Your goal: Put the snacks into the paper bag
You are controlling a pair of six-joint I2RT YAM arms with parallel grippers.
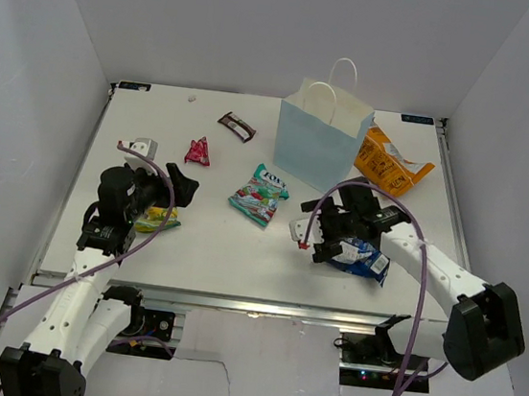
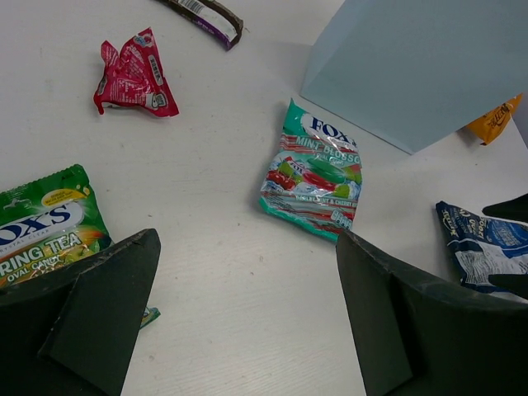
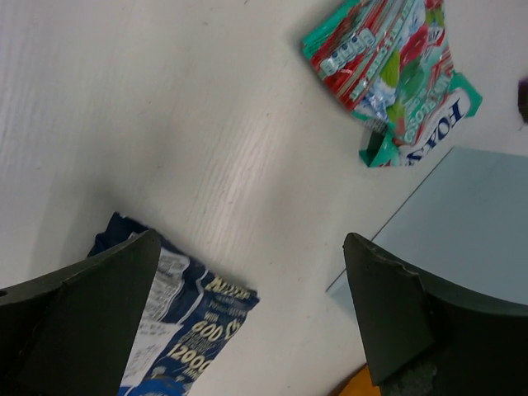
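I should next move my right gripper to the left in the top view and lower it onto the green-white-red bag's facing side (image 1: 274, 206) (image 3: 368, 110), because only bare tabletop is between them.
The light-blue paper bag (image 1: 322, 139) (image 2: 412, 66) (image 3: 462, 231) stands upright at the back centre of the table. An orange bag (image 1: 389, 163) lies to its right. Across the table's middle lie a dark brown bar (image 1: 237, 126) (image 2: 206, 12), a red wrapper (image 1: 198, 151) (image 2: 132, 76) and a green-white-red bag (image 1: 258, 194) (image 2: 318, 169) (image 3: 396, 66). My left gripper (image 1: 176, 195) (image 2: 247, 239) is open over bare table, with the yellow-green packet (image 1: 156, 218) (image 2: 45, 223) just beside its left finger. My right gripper (image 1: 316, 231) (image 3: 252, 241) is open above the edge of the blue-white bag (image 1: 363, 258) (image 3: 181, 330).
White walls close in the table on the left, back and right. A small white-and-grey camera mount sits on my left gripper. The table's front edge (image 1: 233, 300) runs just ahead of both arm bases.
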